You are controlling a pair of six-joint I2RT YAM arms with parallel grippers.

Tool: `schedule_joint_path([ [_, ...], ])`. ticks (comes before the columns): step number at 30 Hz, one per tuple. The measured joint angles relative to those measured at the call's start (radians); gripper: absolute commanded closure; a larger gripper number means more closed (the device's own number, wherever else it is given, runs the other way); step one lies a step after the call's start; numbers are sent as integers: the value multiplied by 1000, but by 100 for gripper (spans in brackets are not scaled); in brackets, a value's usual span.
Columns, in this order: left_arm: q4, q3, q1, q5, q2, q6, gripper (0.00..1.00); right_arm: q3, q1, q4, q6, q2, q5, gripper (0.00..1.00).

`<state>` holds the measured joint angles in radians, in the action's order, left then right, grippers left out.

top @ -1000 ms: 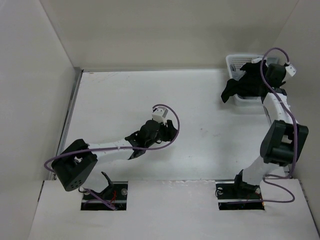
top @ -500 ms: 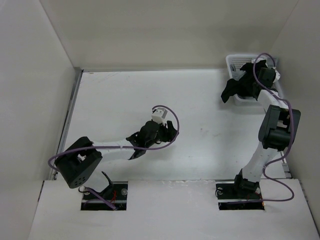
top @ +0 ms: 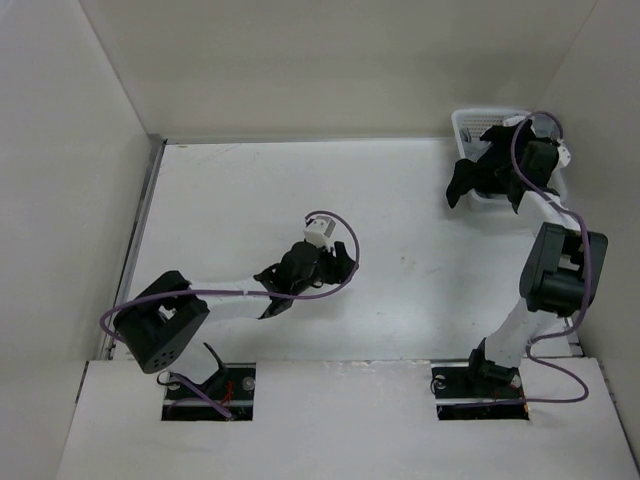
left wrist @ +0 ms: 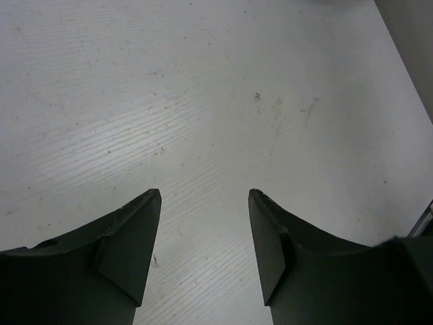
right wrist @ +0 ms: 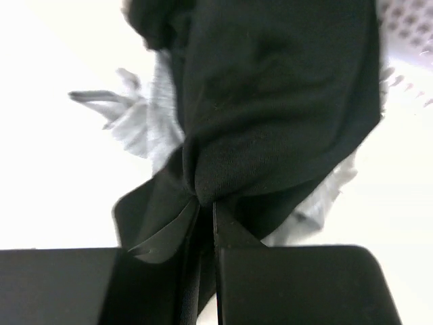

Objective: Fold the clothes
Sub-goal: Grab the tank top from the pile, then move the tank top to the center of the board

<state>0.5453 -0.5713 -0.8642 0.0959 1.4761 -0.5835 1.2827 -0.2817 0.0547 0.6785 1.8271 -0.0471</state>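
The garment's pinched fold goes up from the basket (top: 470, 122) next and across toward the table's clear, bare middle, and my right gripper will release it while still high above the table.
The clothes (top: 478, 170), a bunched black garment, hang over the left rim of a white basket (top: 470, 122) at the far right of the table. In the right wrist view the black fabric (right wrist: 270, 101) runs down the middle of the frame, and my right gripper (right wrist: 206, 206) is shut on a pinched fold of it. Seen from above, the right gripper (top: 512, 165) is at the basket, buried in the cloth. My left gripper (top: 343, 262) hovers over the bare table near the middle, far from the garment. Its fingers (left wrist: 139, 230) stand about half open with nothing between them.
Light grey cloth (right wrist: 145, 122) lies under the black garment in the basket. The basket's perforated wall (right wrist: 406, 27) shows at the upper right of the right wrist view. White walls enclose the table on the left, back and right. The table surface (left wrist: 203, 101) is scuffed white.
My right gripper has dropped into the basket and shut on the black garment. The left arm has barely moved and its jaws stay about half open.
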Motion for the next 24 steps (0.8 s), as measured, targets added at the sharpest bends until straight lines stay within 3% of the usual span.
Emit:
schedule_joint_path([
  [5, 0, 0, 0, -2, 7, 0, 48, -100, 0, 50, 0, -244, -35, 93],
  [14, 2, 0, 17, -3, 6, -11, 50, -107, 73, 118, -9, -629, -43, 93],
  [18, -11, 4, 70, -2, -26, -45, 50, -107, 200, 102, -13, -759, -16, 92],
  [24, -49, 38, 177, 5, -172, -114, 51, -105, 530, 82, -11, -840, 64, 92],
])
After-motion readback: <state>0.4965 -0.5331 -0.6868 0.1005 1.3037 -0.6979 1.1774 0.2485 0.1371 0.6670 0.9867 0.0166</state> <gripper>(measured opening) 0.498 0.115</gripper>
